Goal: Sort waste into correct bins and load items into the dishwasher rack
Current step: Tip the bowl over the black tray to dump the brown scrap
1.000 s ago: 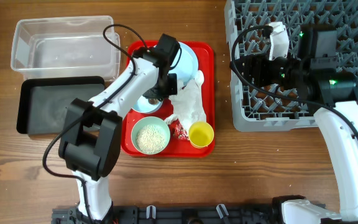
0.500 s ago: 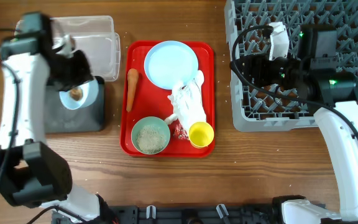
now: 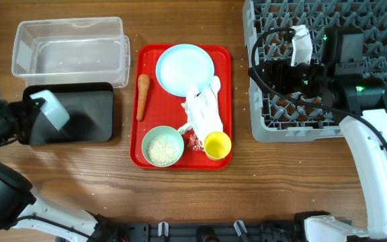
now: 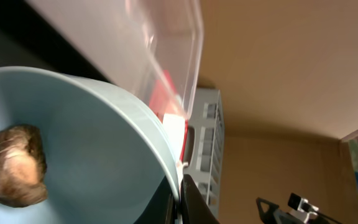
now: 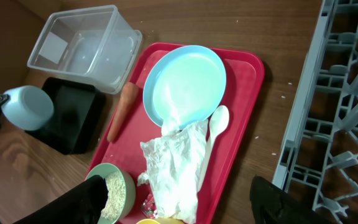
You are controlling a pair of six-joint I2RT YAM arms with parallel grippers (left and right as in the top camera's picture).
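My left gripper needs to tip out the lump [image 4: 11, 165] next. Then it needs to move right in the overhead view to the bare part of the red tray beside the carrot, go down and let go of the bowl.
My left gripper [image 3: 33, 109] is shut on the rim of a light blue bowl [image 3: 51, 111], held tilted over the left end of the black tray [image 3: 86, 117]. In the left wrist view, the fingers [image 4: 180, 200] pinch the bowl [image 4: 92, 155], with the brown food lump [image 4: 11, 165] still inside. The clear tub [image 3: 69, 50] stands behind the tray. The red tray [image 3: 225, 101] holds the blue plate [image 3: 185, 69], carrot [image 3: 142, 96], napkin [image 3: 203, 111], white spoon [image 5: 216, 124], rice bowl [image 3: 162, 148], wrapper [image 3: 193, 140] and yellow cup [image 3: 217, 144]. My right gripper [image 5: 179, 208] is open and empty by the grey rack [image 3: 355, 27].
The rack fills the right back of the table, and its edge shows in the right wrist view [image 5: 340, 124]. Bare wooden table [image 3: 247, 195] lies in front of the red tray and between the trays and the rack.
My left arm carried the bowl with the lump from the red tray to the black tray, then swung further left, tipping the bowl. The right arm has not moved.
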